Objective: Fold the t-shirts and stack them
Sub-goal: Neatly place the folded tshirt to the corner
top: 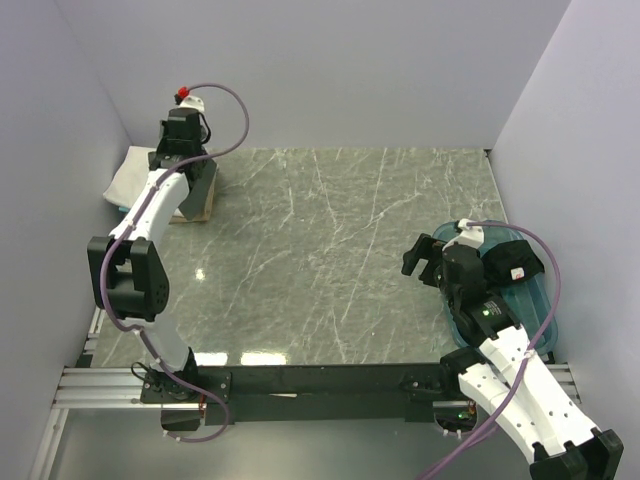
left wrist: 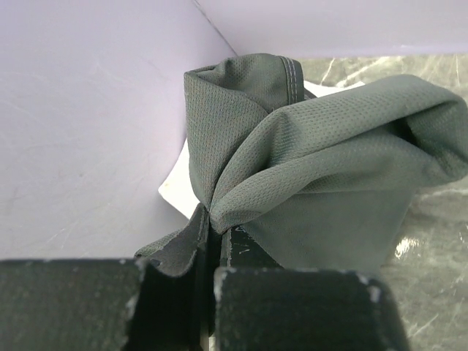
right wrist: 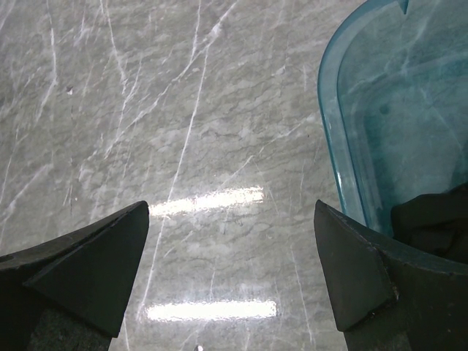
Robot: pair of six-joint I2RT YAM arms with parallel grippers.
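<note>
The grey t-shirt (top: 203, 190) goes down and over the white t-shirt (left wrist: 175, 186) toward the wall next, carried by my left gripper.
My left gripper (top: 188, 160) is at the far left corner, shut on a bunched fold of the dark grey t-shirt (top: 203, 190). In the left wrist view the gripper (left wrist: 216, 227) pinches the grey shirt (left wrist: 322, 161), which hangs rumpled over a white t-shirt (left wrist: 175, 186). The white shirt (top: 128, 175) lies by the left wall. My right gripper (top: 425, 262) is open and empty above bare table, just left of the teal bin (top: 520, 300). A black t-shirt (top: 510, 265) with a white label lies in the bin. It also shows in the right wrist view (right wrist: 431, 219), right of the gripper (right wrist: 232, 241).
The grey marble table (top: 330, 250) is walled on the left, back and right. The teal bin's rim (right wrist: 340, 146) runs close beside my right finger. A tan edge (top: 195, 214) shows under the grey shirt. A black rail runs along the near edge.
</note>
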